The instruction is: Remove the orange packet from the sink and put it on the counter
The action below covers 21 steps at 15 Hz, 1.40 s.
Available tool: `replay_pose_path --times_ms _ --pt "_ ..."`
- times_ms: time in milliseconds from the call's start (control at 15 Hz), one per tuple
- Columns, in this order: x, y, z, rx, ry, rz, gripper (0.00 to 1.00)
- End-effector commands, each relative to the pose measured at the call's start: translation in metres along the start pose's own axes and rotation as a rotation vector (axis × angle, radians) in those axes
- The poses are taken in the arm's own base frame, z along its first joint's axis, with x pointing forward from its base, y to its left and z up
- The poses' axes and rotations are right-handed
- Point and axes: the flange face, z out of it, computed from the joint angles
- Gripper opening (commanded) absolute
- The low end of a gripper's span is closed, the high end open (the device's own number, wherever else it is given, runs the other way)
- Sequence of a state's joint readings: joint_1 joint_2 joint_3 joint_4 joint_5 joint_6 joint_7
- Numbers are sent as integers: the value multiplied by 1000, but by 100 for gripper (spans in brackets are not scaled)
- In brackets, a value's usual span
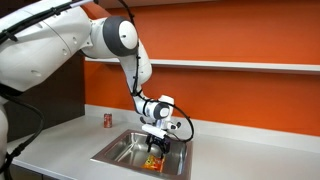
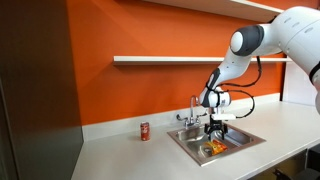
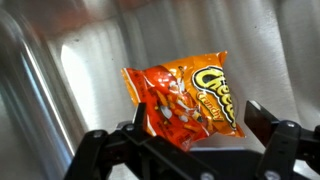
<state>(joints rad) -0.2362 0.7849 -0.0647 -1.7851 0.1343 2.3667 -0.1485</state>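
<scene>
The packet's lower edge already lies between my spread fingers, so my gripper should lower further down onto the packet's lower edge (image 1: pixel 153 162) (image 3: pixel 205 138) and close its fingers there.
The orange packet (image 3: pixel 185 100) lies flat on the steel floor of the sink (image 1: pixel 118 150), with yellow and red markings facing up. It shows small in both exterior views (image 1: pixel 153 162) (image 2: pixel 212 149). My gripper (image 3: pixel 198 125) is down inside the basin, right over the packet. Its two black fingers are spread wide, one at each side of the packet's near end, and not pressed on it. In both exterior views the gripper (image 1: pixel 155 148) (image 2: pixel 215 137) points straight down into the sink (image 2: pixel 240 141). The light-grey counter (image 2: pixel 120 155) surrounds the sink.
A small red can (image 1: pixel 108 120) (image 2: pixel 144 131) stands on the counter (image 1: pixel 60 140) beside the sink. The chrome faucet (image 2: pixel 193 108) rises at the sink's back edge, close to the arm. A shelf (image 2: pixel 150 59) runs along the orange wall above.
</scene>
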Motion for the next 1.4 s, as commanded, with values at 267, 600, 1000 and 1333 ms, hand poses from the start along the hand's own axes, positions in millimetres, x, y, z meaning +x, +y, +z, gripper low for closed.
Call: replay_pose_path --times_ms 267,600,1000,1333 --pt "11 -2 5 25 -17 -19 100" --pt "12 -3 10 22 -22 -18 100" --pt "13 -5 14 20 -27 -19 100" --pt "14 -5 18 20 -29 -17 100"
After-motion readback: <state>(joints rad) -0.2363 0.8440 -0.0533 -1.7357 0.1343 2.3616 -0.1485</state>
